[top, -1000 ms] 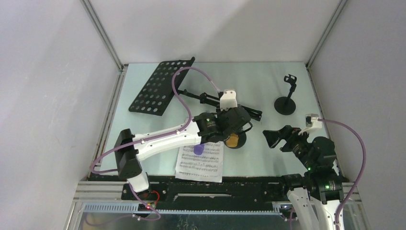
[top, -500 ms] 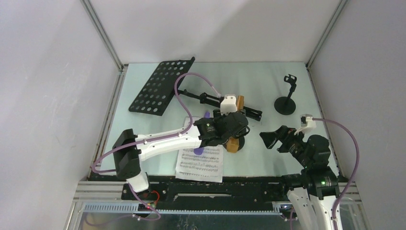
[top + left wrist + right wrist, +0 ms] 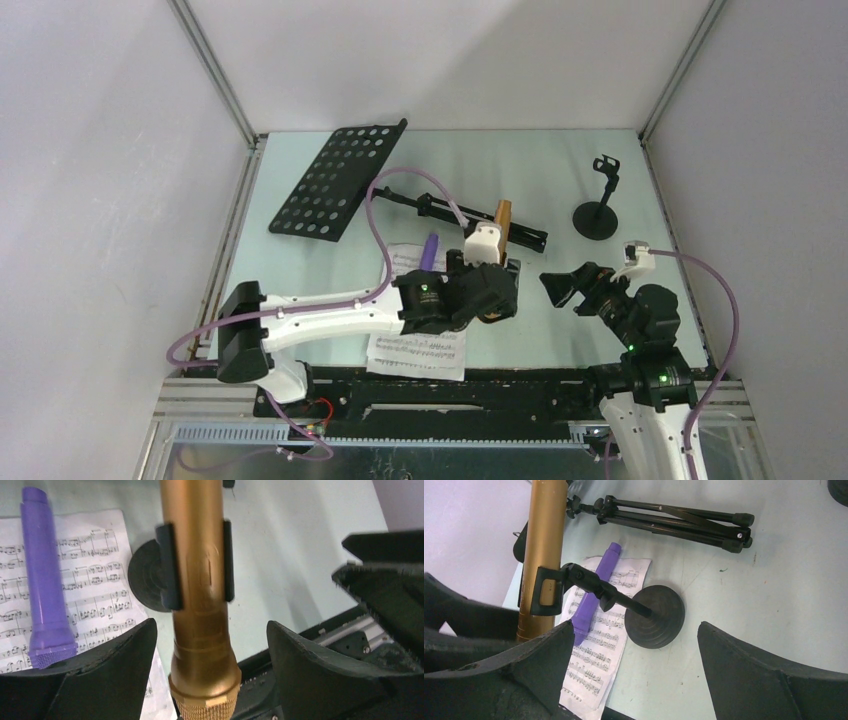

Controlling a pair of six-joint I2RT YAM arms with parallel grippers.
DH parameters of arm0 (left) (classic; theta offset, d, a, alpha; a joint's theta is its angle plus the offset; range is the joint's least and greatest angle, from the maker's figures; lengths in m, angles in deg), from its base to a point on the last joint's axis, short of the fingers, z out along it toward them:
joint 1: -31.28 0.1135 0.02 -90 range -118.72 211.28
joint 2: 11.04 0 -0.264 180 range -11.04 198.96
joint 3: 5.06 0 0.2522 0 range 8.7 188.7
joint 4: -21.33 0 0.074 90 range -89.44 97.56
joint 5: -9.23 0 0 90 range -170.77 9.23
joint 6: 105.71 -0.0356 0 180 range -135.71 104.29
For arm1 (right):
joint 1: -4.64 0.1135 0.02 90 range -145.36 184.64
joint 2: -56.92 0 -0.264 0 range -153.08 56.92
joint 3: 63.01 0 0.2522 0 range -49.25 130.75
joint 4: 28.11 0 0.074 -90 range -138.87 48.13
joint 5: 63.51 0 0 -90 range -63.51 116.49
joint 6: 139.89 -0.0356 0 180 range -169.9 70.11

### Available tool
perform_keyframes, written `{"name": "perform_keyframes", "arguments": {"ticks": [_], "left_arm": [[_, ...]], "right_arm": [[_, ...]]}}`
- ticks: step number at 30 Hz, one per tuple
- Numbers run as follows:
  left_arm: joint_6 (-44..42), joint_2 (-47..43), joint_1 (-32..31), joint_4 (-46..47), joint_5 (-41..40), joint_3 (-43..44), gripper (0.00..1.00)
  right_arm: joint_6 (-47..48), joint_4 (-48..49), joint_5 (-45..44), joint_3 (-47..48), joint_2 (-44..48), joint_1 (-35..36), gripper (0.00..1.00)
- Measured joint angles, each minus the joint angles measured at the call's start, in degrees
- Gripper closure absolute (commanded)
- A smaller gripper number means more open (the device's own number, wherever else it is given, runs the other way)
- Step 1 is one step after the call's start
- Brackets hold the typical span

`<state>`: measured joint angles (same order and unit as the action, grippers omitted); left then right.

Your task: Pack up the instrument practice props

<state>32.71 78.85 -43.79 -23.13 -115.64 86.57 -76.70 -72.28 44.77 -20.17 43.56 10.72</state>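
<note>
The left gripper moves closer to the tan microphone (image 3: 197, 580) next, then closes both fingers around the flared neck behind its head (image 3: 204, 666), since gaps remain on either side.
The tan microphone (image 3: 197, 580) sits clipped in a small black round-based holder (image 3: 655, 616), leaning over. My left gripper (image 3: 210, 625) is open with one jaw on each side of the microphone's head, and there are gaps on both sides. In the top view the left gripper (image 3: 488, 298) covers that holder. The purple microphone (image 3: 430, 250) lies on the white sheet music (image 3: 420, 345). The black perforated rack (image 3: 335, 180) lies at the back left, with the folded tripod legs (image 3: 455, 212) beside it. My right gripper (image 3: 562, 288) is open and empty, to the right of the holder.
A second black round-based holder (image 3: 597, 218) stands upright at the back right. The black front rail (image 3: 450, 385) runs along the near edge, just below the sheet music. Grey walls close in the left, back and right sides.
My left gripper has drawn back toward the near edge, uncovering the purple microphone and the upper part of the tan one. My right gripper has shifted slightly left.
</note>
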Motion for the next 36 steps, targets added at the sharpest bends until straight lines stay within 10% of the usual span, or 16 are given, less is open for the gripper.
{"name": "perform_keyframes", "arguments": {"ticks": [9, 20, 36], "left_arm": [[0.15, 0.00, -1.44, -1.70, 0.35, -1.29, 0.40], [-2.01, -1.27, -1.46, 0.46, 0.61, -6.12, 0.98], [-23.91, -17.79, 3.48, 12.13, 11.69, -24.06, 1.00]], "right_arm": [[-0.59, 0.70, -0.81, -0.33, 0.02, 0.00, 0.00], [0.59, 5.77, 2.93, -4.63, 2.38, 0.35, 0.00], [18.01, 40.54, 8.50, -24.06, 4.52, 19.06, 0.00]]}}
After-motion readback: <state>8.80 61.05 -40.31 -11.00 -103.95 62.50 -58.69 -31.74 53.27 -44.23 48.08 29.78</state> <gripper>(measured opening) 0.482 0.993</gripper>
